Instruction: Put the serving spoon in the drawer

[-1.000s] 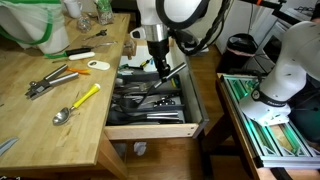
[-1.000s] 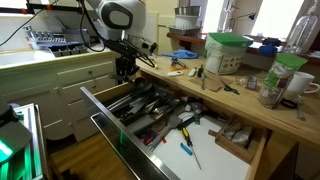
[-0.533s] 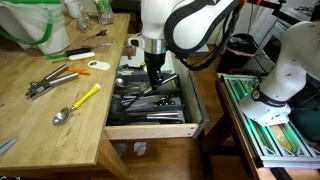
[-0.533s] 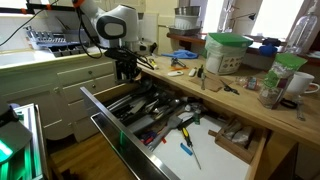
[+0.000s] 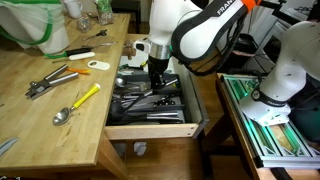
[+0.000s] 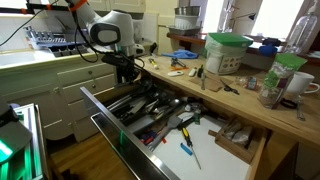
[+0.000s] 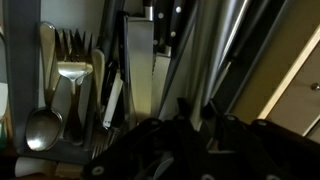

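My gripper moves down and back toward my base next, onto the tray's utensils nearer the drawer's side, because the spoon's held handle still hangs above them.
The drawer [image 5: 150,131] is pulled open below the wooden counter, and its dark cutlery tray [image 6: 150,106] holds metal utensils. My gripper [image 5: 157,74] hangs low over the back half of the tray, as both exterior views [image 6: 126,75] show. In the wrist view my fingertips [image 7: 197,103] are close together around a shiny metal handle. This appears to be the serving spoon [image 7: 222,50], slanting up to the right. Its black bowl shows in the exterior views. Spoons, forks and knives lie just below the fingers.
Metal tongs [image 5: 45,83] and a yellow-handled spoon [image 5: 80,100] lie on the counter beside the drawer. A green-lidded container [image 6: 228,50] and small clutter stand further along the counter. A white machine [image 5: 290,60] and a rack stand on the drawer's other side.
The arm has shifted a little above the drawer. The gripper has dropped a little toward the tray. The shiny metal handle still sticks out sideways.
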